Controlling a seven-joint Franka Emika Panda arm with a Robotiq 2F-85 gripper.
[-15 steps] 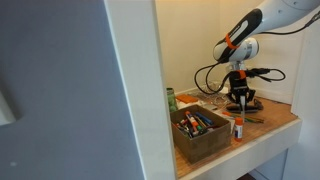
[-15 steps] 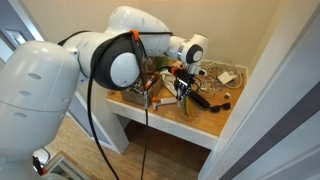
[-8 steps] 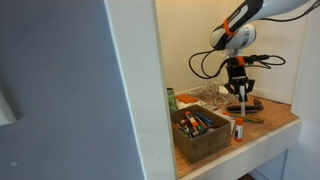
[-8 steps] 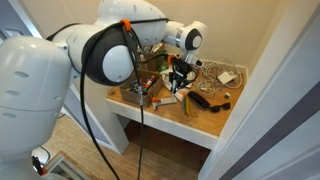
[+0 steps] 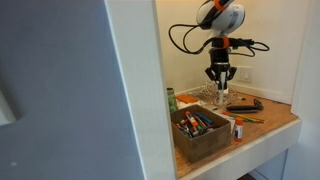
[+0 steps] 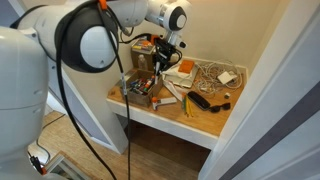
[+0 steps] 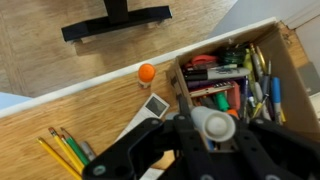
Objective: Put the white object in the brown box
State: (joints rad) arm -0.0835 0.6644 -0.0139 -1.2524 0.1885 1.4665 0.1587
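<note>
The gripper moves across to the brown box (image 5: 203,141) next, turns and lowers over the markers inside to release. The white object still hangs high to one side.
My gripper (image 7: 213,128) is shut on the white object (image 7: 214,126), a white cylinder seen end-on between the black fingers. In the wrist view it hangs over the near edge of the brown box (image 7: 293,62), which holds colourful markers and pens. In both exterior views the gripper (image 5: 221,92) (image 6: 163,62) is raised well above the tabletop with the white object (image 5: 222,95) pointing down. The brown box (image 5: 203,141) (image 6: 141,90) sits at the table's front edge, lower than the gripper and to one side of it.
A white carton (image 7: 146,116), an orange-capped glue stick (image 7: 147,72) and loose pencils (image 7: 62,153) lie beside the box. Black items (image 6: 205,100) and a white tangle (image 6: 213,74) lie on the wooden table (image 6: 190,122). Alcove walls close in the table.
The arm has lifted the white object off the table and carried it up and toward the brown box side. The box and clutter have not moved.
</note>
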